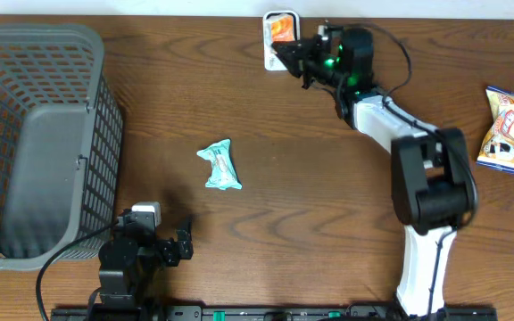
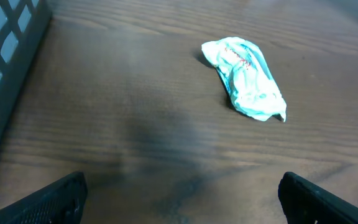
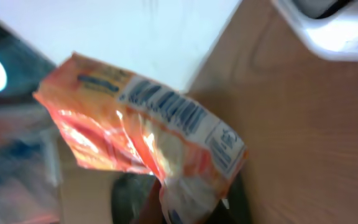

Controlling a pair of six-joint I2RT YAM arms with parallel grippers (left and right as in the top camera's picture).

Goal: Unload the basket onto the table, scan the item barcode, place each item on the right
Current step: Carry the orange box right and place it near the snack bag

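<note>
The wood beside the snack bag is clear, so I will move my right gripper to the right in the overhead view, then down, and let go of the packet there.
My right gripper is at the table's far edge, shut on an orange snack packet and holding it above a white scanner. In the right wrist view the packet stands up from my gripper, its barcode facing the camera. The scanner's white edge is at the top right of that view, apart from it. My left gripper rests low at the front left. It is open with nothing between its fingers. A crumpled teal packet lies ahead of it on the table.
A large grey basket fills the left side, and its wall shows in the left wrist view. A yellow and white snack bag lies at the right edge. The teal packet sits mid-table on the brown wood.
</note>
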